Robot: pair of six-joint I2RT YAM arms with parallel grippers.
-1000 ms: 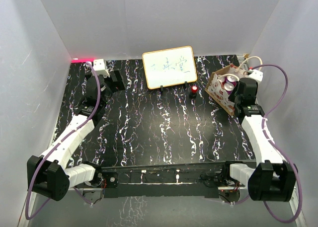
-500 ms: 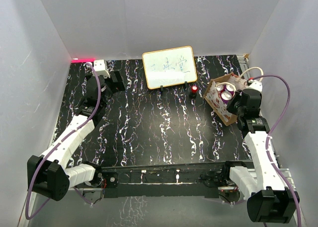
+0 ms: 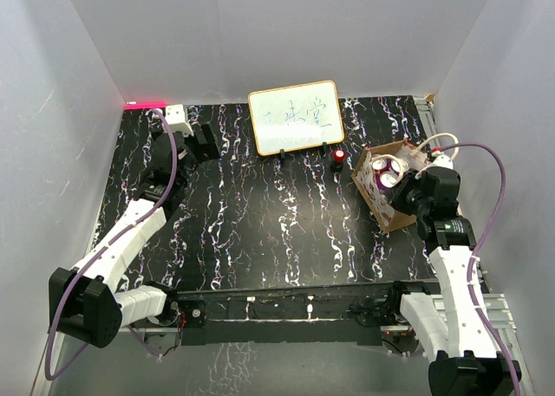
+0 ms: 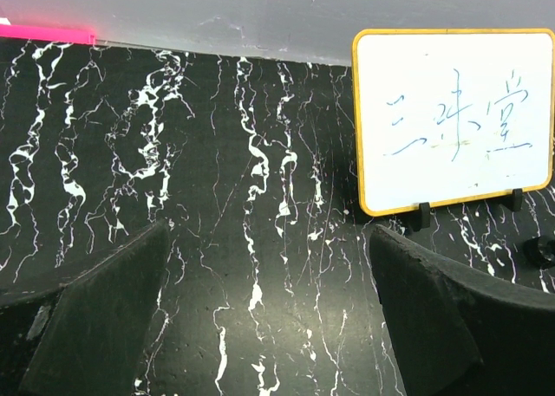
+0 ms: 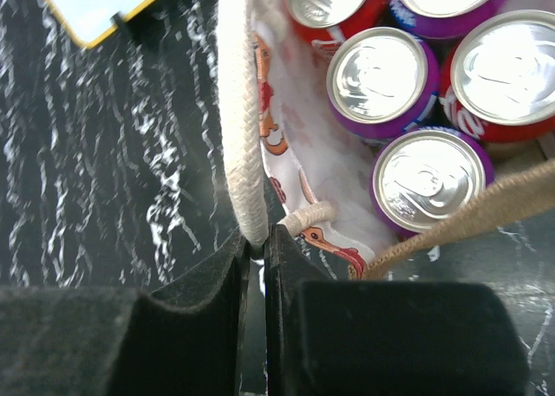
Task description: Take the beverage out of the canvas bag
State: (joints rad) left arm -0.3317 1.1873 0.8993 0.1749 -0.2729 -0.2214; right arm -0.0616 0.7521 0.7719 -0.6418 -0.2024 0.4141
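Note:
Bare tabletop lies left of my right gripper in the top view, so next my right gripper should pull the bag (image 3: 388, 192) there by its handle and release the handle.
The tan canvas bag (image 3: 388, 192) stands at the right of the table, holding several red and purple drink cans (image 5: 381, 75). My right gripper (image 5: 257, 244) is shut on the bag's pale rope handle (image 5: 238, 136), at the bag's near rim; in the top view it (image 3: 406, 188) sits over the bag's right side. The cans (image 3: 388, 174) stand upright with silver tops. My left gripper (image 4: 260, 327) is open and empty, low over the table at the far left (image 3: 201, 140).
A white framed board (image 3: 296, 116) with blue writing stands at the back centre; it also shows in the left wrist view (image 4: 455, 127). A small red and black object (image 3: 338, 157) sits beside its right foot. Grey walls close in the table.
My right gripper has pulled the bag by its handle toward the near left; the bag has slid away from the far right corner. The left arm has not moved.

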